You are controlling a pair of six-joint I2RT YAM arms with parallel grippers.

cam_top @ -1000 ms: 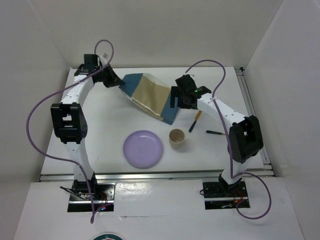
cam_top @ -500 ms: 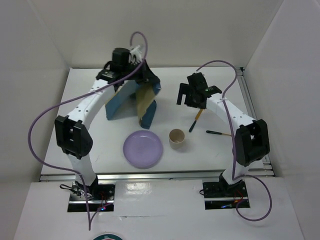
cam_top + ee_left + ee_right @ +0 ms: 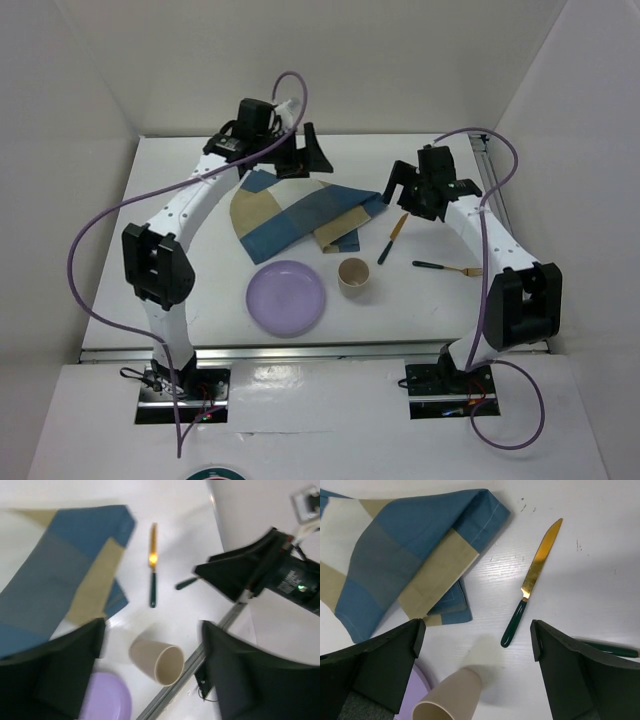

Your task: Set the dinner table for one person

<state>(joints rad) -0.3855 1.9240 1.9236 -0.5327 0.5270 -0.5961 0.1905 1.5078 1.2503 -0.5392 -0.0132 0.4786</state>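
My right gripper lowers across onto the placemat's blue corner (image 3: 371,199) (image 3: 485,509) next, below it and to its left in the top view, since the placemat lies folded.
The dinner table (image 3: 200,270) is a white top with metal rails. A blue-and-tan checked placemat (image 3: 300,215) lies rumpled and partly folded at its middle back. My left gripper (image 3: 305,155) hangs open above the cloth's far edge, holding nothing. My right gripper (image 3: 415,190) is open just right of the cloth, above the knife (image 3: 391,238). In front sit a purple plate (image 3: 287,297) and a beige cup (image 3: 353,275). The left wrist view shows the placemat (image 3: 65,580), knife (image 3: 153,565) and cup (image 3: 157,660) below my open left gripper (image 3: 152,665).
A fork (image 3: 447,267) with a dark green handle lies right of the cup. The right wrist view looks down past my open right gripper (image 3: 477,665) at the placemat (image 3: 405,555), knife (image 3: 530,580), cup (image 3: 450,700) and fork handle (image 3: 610,650). White walls enclose the table.
My left gripper opened and let go of the placemat, which dropped from hanging upright to lying spread on the table. The right arm drew back to the right.
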